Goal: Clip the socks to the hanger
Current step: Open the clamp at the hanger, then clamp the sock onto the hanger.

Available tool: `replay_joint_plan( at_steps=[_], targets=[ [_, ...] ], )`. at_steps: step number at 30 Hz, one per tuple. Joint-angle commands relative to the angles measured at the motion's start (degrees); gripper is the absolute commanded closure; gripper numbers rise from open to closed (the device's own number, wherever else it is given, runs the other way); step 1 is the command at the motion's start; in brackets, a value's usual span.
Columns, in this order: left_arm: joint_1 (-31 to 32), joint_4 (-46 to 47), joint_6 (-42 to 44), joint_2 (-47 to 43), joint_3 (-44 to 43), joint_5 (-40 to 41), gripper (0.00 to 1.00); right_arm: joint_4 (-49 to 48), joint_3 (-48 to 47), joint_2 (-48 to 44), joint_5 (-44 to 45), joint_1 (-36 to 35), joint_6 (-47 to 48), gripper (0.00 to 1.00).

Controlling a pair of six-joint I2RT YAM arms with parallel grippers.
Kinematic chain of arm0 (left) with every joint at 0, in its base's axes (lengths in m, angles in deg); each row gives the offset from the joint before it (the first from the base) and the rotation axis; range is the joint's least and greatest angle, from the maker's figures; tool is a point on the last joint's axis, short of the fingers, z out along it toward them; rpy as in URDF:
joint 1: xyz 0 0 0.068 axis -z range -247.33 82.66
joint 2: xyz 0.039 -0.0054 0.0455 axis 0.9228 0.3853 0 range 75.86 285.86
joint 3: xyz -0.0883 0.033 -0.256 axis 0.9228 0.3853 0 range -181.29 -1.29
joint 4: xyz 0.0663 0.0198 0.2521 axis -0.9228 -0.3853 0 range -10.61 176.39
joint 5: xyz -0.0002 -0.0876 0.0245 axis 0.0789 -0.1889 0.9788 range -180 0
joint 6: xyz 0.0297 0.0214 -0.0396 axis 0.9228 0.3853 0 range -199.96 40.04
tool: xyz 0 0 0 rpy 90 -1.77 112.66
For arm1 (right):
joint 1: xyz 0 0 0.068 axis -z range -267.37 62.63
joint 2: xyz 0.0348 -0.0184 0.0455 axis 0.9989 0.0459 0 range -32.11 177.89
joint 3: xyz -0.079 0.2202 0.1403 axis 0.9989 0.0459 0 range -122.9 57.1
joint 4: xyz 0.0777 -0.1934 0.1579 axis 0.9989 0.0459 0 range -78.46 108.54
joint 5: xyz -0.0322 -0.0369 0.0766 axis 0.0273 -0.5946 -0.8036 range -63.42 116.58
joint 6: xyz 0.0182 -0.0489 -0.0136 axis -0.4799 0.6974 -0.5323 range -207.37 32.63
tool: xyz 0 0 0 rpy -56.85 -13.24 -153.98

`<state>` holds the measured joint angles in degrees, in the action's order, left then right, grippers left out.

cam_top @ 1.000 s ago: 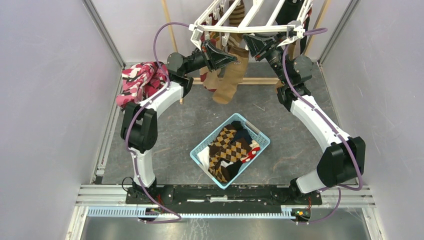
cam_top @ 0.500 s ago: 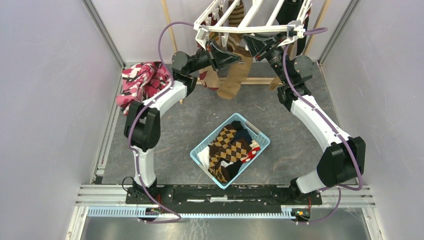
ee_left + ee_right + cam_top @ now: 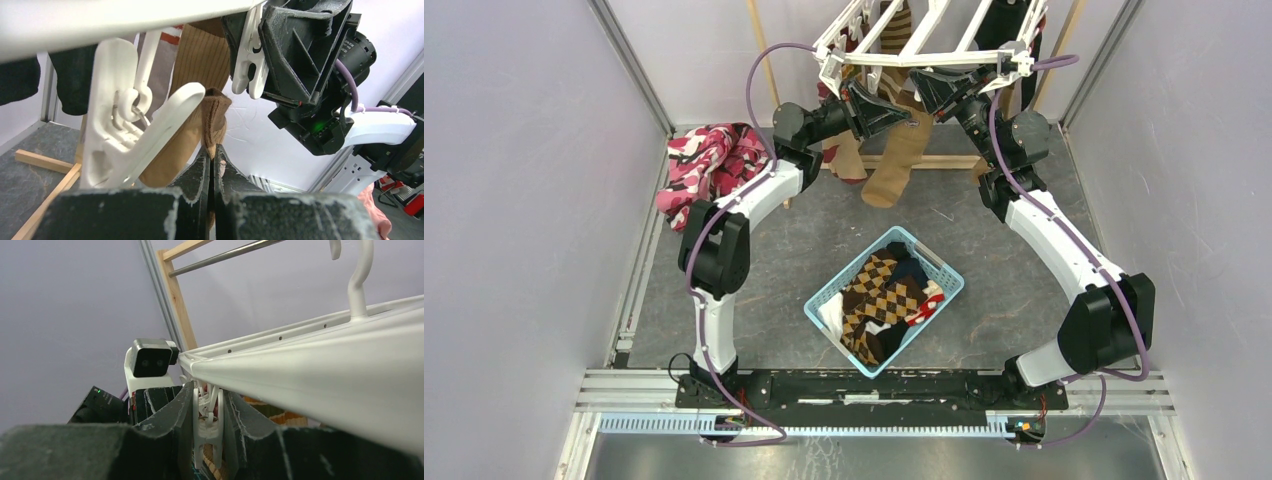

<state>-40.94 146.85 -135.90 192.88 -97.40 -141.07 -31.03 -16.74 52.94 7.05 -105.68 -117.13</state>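
Note:
The lower ends of the squeezed clip stand apart, so I will raise my left gripper toward the right gripper. I will bring the sock's cuff between those ends and release it.
The white hanger (image 3: pixel 924 45) hangs at the top of the view, with several socks clipped on it. My left gripper (image 3: pixel 902 113) is shut on the cuff of a tan sock (image 3: pixel 892 165), which dangles below the rack. In the left wrist view its fingertips (image 3: pixel 212 152) pinch the sock (image 3: pixel 172 150) beside a white clip (image 3: pixel 132 135). My right gripper (image 3: pixel 922 84) is just right of it, under the rack's front bar. In the right wrist view it (image 3: pixel 210 390) squeezes a dangling clip (image 3: pixel 209 432), whose lower ends stand apart. That clip also shows in the left wrist view (image 3: pixel 248 55).
A light blue basket (image 3: pixel 944 268) with argyle and dark socks (image 3: pixel 879 300) sits mid-floor. A pink, red and black cloth (image 3: pixel 709 160) lies at the left. The wooden stand (image 3: pixel 944 161) is under the rack. Grey walls close in both sides.
My left arm has moved the tan sock slightly to the right, closer to the clip in my right gripper. The right arm has stayed in place.

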Motion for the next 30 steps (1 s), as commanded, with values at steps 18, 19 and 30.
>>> replay_joint_plan(
  at_steps=[18, 19, 30],
  targets=[
    [0.5, 4.84, -7.3, 1.91, -3.97, -1.26, 0.98, 0.31, -1.47, 0.25, -1.97, -0.05, -0.67, 0.82],
    [0.5, 4.84, -7.48, 2.1, -4.06, -1.48, 0.98, 0.29, -1.48, 0.37, -1.97, -0.06, -0.59, 0.82],
    [0.99, 4.31, -8.22, 2.74, -4.41, -3.15, 0.98, 0.03, -2.38, 1.17, -2.18, -0.04, -0.44, 0.82]
  ],
)
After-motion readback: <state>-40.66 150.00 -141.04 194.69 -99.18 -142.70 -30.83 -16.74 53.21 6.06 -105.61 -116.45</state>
